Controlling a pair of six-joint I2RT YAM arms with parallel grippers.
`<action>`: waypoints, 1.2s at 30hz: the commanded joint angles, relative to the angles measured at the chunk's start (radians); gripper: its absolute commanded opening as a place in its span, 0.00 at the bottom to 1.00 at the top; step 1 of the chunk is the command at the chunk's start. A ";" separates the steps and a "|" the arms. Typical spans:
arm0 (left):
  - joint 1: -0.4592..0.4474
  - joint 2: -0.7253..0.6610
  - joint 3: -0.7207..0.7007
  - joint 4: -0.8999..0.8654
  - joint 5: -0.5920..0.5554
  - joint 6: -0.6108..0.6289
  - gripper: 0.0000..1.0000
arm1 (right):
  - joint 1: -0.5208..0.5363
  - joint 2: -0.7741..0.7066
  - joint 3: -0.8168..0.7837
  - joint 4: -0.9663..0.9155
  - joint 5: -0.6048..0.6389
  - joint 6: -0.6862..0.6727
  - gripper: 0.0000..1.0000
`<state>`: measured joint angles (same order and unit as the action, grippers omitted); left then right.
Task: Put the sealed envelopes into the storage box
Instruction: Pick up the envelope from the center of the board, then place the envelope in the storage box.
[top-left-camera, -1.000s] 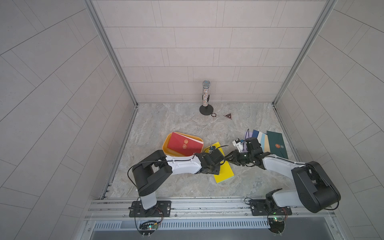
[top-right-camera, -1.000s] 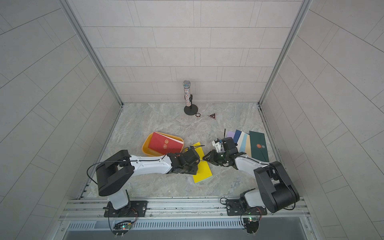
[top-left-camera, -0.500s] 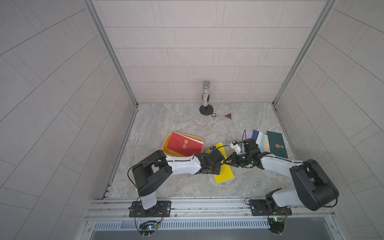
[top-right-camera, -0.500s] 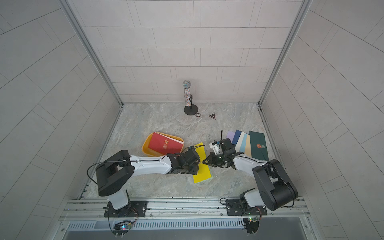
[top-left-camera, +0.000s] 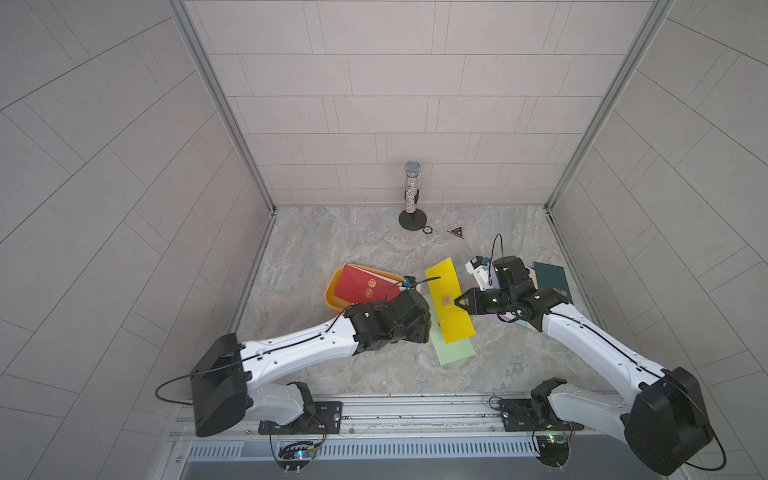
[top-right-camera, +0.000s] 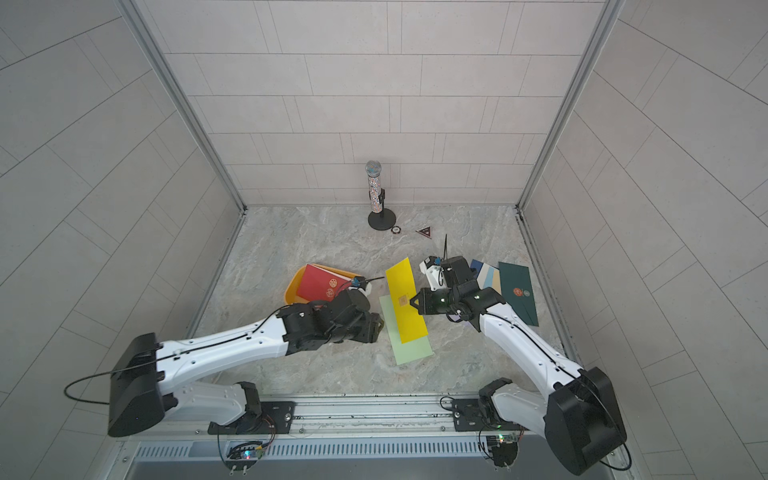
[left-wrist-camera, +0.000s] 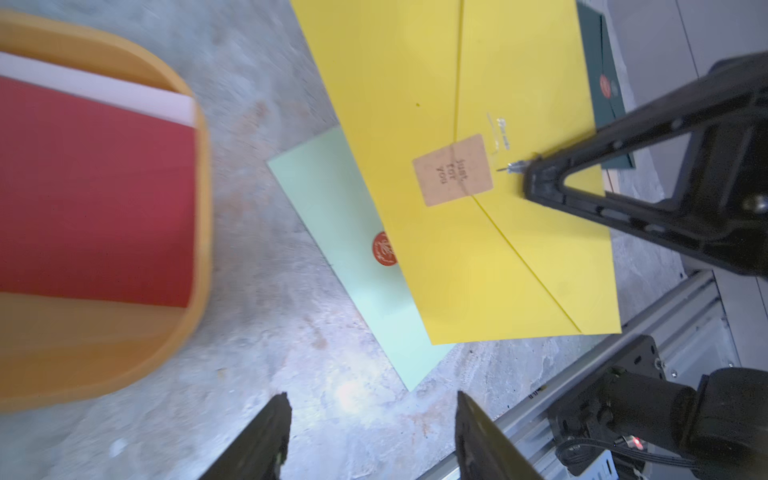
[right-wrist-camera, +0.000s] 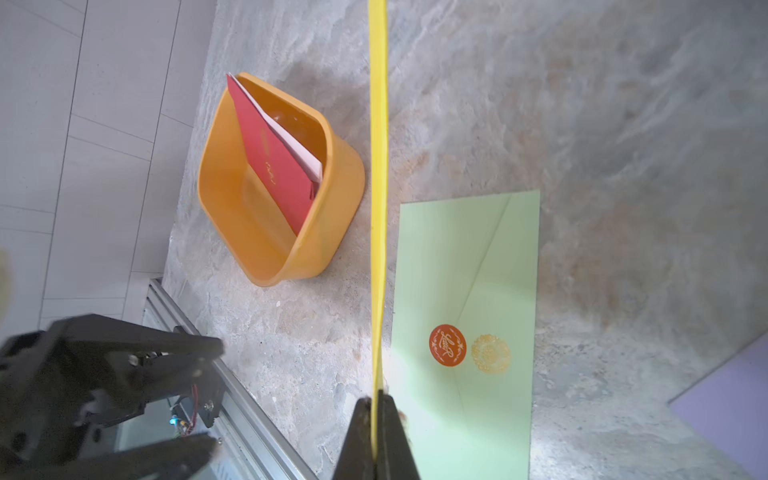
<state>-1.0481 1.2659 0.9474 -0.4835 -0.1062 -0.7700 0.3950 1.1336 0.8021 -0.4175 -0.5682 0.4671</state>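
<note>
I will swing my right gripper outward and across, turn the yellow envelope (top-left-camera: 449, 305) over the red envelope (top-left-camera: 361, 284) and let go, because it still hangs outside the storage box.
My right gripper (right-wrist-camera: 376, 409) is shut on the edge of a yellow envelope (top-left-camera: 449, 305), holding it clear of the floor; that envelope (right-wrist-camera: 378, 208) shows edge-on in the right wrist view. A pale green envelope (top-left-camera: 455, 353) lies flat beneath it. My left gripper (left-wrist-camera: 370, 399) is open and empty, low over the floor just left of both envelopes. The yellow storage box (top-left-camera: 332, 297) sits left of centre with a red envelope (top-left-camera: 361, 284) and a pale one leaning inside. More envelopes, one of them dark green (top-left-camera: 550, 278), lie fanned under the right arm.
A glittery microphone on a round stand (top-left-camera: 411, 195) is at the back, with a small ring (top-left-camera: 427, 229) and a dark triangular piece (top-left-camera: 456, 232) beside it. Tiled walls close in both sides. A metal rail (top-left-camera: 415, 405) runs along the front.
The right gripper has closed on the yellow envelope's edge and lifted it. The left gripper has opened wider and drawn back from it. The pale green envelope now shows underneath.
</note>
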 joint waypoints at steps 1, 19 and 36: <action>0.060 -0.108 -0.024 -0.214 -0.148 0.060 0.69 | 0.051 0.000 0.082 -0.075 0.092 -0.101 0.00; 0.270 -0.417 0.025 -0.516 -0.218 0.208 0.73 | 0.301 0.717 1.072 -0.577 0.119 -0.592 0.00; 0.270 -0.523 -0.033 -0.431 -0.140 0.245 0.74 | 0.366 1.181 1.623 -0.845 0.223 -0.697 0.00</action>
<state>-0.7826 0.7570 0.9245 -0.9237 -0.2466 -0.5411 0.7536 2.3154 2.4027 -1.1957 -0.3668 -0.1951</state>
